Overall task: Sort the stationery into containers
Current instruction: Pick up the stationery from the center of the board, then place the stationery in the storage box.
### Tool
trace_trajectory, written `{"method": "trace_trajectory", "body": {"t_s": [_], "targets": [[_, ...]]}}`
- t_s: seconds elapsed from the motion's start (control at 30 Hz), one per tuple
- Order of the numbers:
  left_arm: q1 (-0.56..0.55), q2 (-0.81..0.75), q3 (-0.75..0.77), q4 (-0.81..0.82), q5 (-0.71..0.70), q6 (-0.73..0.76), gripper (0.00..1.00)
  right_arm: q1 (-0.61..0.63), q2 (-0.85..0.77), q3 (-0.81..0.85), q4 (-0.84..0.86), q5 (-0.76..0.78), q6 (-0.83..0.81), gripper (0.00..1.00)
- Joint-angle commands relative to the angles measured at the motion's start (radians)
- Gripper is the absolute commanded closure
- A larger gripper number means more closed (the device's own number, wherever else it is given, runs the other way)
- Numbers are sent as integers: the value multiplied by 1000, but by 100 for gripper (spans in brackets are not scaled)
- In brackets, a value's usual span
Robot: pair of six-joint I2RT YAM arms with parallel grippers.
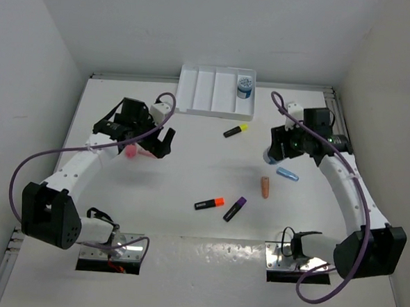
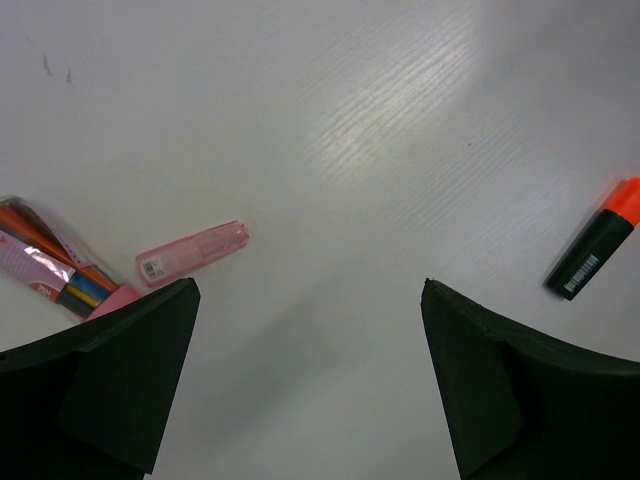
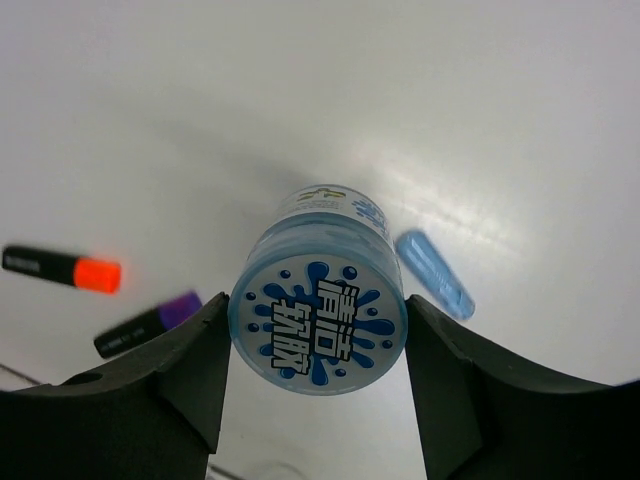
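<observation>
My right gripper moves outward to the tray (image 1: 202,91) next, then down into the near end of the other jar's section to release, because that end is empty.
The white four-compartment tray (image 1: 202,91) stands at the back, with one blue round jar (image 1: 245,86) in its right compartment. My right gripper (image 1: 277,149) is shut on a second blue round jar (image 3: 318,325), its fingers (image 3: 180,370) pressing on both sides. A blue stick (image 3: 435,288) lies just beside it on the table. My left gripper (image 2: 310,300) is open and empty above bare table. A pink stick (image 2: 192,254) lies just ahead of its left finger. The yellow (image 1: 235,130), orange (image 1: 209,203) and purple (image 1: 235,209) highlighters and a peach stick (image 1: 264,187) lie mid-table.
A pink packet of coloured pens (image 2: 50,262) lies by the left finger, next to the pink stick. White walls enclose the table at the back and both sides. The orange highlighter (image 2: 597,250) shows at the right of the left wrist view.
</observation>
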Motion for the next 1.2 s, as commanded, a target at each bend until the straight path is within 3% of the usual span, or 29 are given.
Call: {"method": "trace_trajectory", "body": {"t_s": [0.0,0.3,0.43,0.73,1.17], "targets": [[-2,7,46,36,22,-7,0,41,49,117,148,-24,47,100],[21,47,79,48,26,-14,0,87,408,426,377,25,101,100],[49,64,76,59,40,-31,0,104,588,635,397,47,90,100],[113,107,66,71,85,-45,0,122,916,925,429,99,29,100],[168,145,60,71,109,-36,0,107,1051,951,478,156,15,100]]}}
